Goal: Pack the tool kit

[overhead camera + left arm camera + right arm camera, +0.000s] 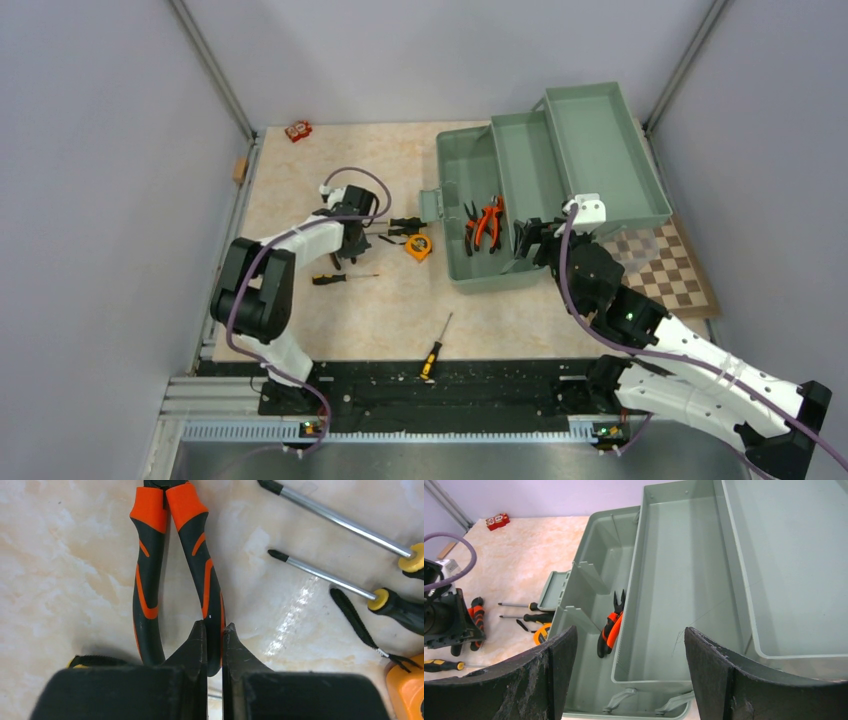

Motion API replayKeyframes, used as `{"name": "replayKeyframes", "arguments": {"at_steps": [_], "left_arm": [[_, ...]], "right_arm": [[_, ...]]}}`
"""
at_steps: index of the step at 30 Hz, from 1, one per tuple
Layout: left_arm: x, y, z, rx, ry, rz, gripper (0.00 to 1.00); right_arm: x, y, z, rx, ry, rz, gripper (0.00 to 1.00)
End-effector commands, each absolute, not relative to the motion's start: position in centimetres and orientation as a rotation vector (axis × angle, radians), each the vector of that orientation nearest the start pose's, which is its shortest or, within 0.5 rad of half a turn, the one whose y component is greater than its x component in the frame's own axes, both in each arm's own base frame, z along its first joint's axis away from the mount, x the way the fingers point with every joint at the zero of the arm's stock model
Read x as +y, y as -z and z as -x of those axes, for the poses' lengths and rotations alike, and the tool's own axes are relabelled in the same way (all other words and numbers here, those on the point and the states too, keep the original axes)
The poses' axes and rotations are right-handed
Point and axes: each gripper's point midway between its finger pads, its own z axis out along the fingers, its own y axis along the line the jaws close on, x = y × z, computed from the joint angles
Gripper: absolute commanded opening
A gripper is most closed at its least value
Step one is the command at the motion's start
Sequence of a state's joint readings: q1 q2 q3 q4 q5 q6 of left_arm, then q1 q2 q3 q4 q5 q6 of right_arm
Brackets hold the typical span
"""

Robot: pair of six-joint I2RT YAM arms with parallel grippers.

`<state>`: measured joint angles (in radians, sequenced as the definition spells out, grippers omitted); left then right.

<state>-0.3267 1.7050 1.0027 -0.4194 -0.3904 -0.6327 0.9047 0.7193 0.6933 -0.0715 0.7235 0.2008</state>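
Observation:
My left gripper will next rise, cross to the toolbox base to its right in the top view, and go down to release the orange-black pliers onto those lying there.
On the table lie orange-black pliers [150, 575], and my left gripper [215, 628] is shut on their right handle. The same gripper [350, 245] stands left of the orange tape measure [419, 246] and two yellow-black screwdrivers [325, 575]. Other screwdrivers lie at the left [342, 278] and near the front edge [435, 350]. The sage-green toolbox [445, 200] stands open with its inner tray [525, 160] swung back. Two more pairs of pliers [487, 222] lie in its base. My right gripper [630, 635] hangs open over the box's near end, holding nothing.
A brown-and-cream chessboard [675, 265] lies under the toolbox's right side. A small red object [298, 130] sits at the back left, and a wooden block [240, 170] rests on the left edge. The tape measure's black strap [355, 620] trails beside the screwdrivers.

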Motion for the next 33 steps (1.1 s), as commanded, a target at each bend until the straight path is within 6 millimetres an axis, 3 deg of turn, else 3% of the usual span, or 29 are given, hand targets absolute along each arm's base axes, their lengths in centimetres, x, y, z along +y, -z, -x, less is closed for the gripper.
{"name": "replayKeyframes", "arguments": {"at_steps": [1, 9, 15, 24, 29, 33], "left_arm": [[-7.0, -7.3, -35.9, 2.415, -0.116, 0.514, 0.0], [-11.2, -17.2, -37.0, 2.277, 0.259, 0.454, 0.0], [-16.9, -23.5, -36.5, 2.136, 0.654, 0.371, 0.0], [-26.5, -29.8, -35.1, 2.023, 1.065, 0.212, 0.0], [-32.3, -31.4, -35.0, 1.988, 1.296, 0.157, 0.0], [-35.2, -32.0, -35.9, 1.949, 1.431, 0.192, 0.0]], "right_arm": [[14.3, -29.0, -25.7, 1.616, -0.245, 0.007, 0.77], [14.3, -28.9, -25.5, 1.614, -0.254, 0.001, 0.77], [13.9, -29.2, -25.4, 1.604, -0.257, -0.011, 0.77], [13.7, -29.6, -25.2, 1.595, -0.266, -0.021, 0.77], [13.5, -29.6, -25.1, 1.594, -0.267, -0.025, 0.77], [13.1, -29.6, -25.0, 1.594, -0.258, -0.033, 0.77]]}}
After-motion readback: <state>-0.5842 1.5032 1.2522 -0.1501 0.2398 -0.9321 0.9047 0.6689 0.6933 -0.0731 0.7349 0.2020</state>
